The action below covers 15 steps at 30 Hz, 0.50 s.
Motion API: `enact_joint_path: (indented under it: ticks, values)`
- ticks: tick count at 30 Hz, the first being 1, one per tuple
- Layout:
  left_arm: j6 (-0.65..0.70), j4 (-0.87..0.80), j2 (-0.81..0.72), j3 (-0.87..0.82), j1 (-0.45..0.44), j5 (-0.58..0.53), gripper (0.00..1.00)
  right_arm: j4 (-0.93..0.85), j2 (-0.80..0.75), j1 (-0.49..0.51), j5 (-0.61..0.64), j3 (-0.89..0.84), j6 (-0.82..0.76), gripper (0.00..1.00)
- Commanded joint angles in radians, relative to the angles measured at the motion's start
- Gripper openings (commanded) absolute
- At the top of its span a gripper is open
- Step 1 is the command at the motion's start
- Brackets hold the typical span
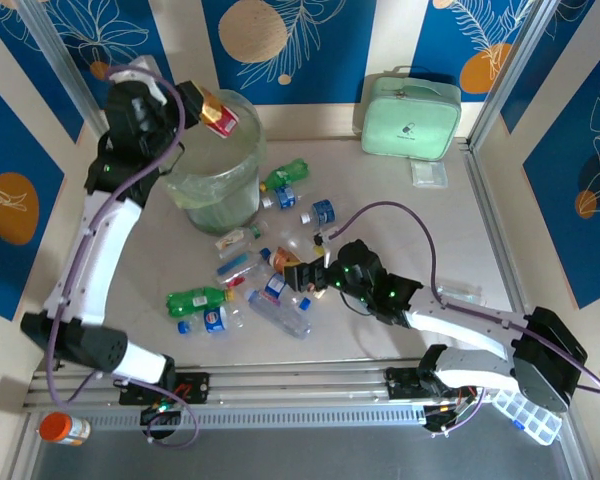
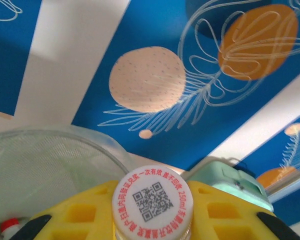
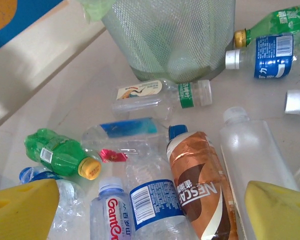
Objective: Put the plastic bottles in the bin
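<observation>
The red-labelled bottle [image 1: 221,116] goes down inside the liner next, as my left gripper tilts its fingers downward and lowers to release it.
My left gripper [image 1: 202,103] is raised at the far rim of the bin [image 1: 218,170], a round wire-mesh basket with a pale green liner. It is shut on a red-labelled plastic bottle [image 1: 221,116]. In the left wrist view the bottle's white cap [image 2: 152,200] sits between the yellow fingers [image 2: 85,212]. My right gripper [image 1: 298,272] hangs open low over the plastic bottles scattered on the table. Between its fingers [image 3: 22,207] lie a brown Nescafe bottle [image 3: 202,185], a blue-labelled clear bottle [image 3: 155,200] and a Ganten bottle [image 3: 112,215]. A green bottle [image 3: 57,152] lies to the left.
A mint green zipped case [image 1: 408,118] stands at the back right, with a small clear box [image 1: 429,173] in front of it. An orange pill bottle [image 1: 63,428] lies at the near left corner. A clear compartment box [image 1: 525,415] sits near the right arm's base.
</observation>
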Motion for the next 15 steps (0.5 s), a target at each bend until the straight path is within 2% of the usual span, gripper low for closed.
enact_joint_path:
  ticks: [1, 5, 15]
  values:
    - [-0.053, -0.22, 0.116, 0.138, 0.048, 0.028, 0.0, -0.01, 0.019, 0.023, 0.064, 0.048, -0.036, 0.95]
    - [-0.09, -0.368, 0.257, 0.26, 0.081, 0.084, 0.0, -0.024, 0.04, 0.032, 0.109, 0.061, -0.041, 0.95]
    - [-0.073, -0.4, 0.394, 0.201, 0.088, 0.103, 0.0, -0.07, 0.091, 0.024, 0.113, 0.098, -0.029, 0.95]
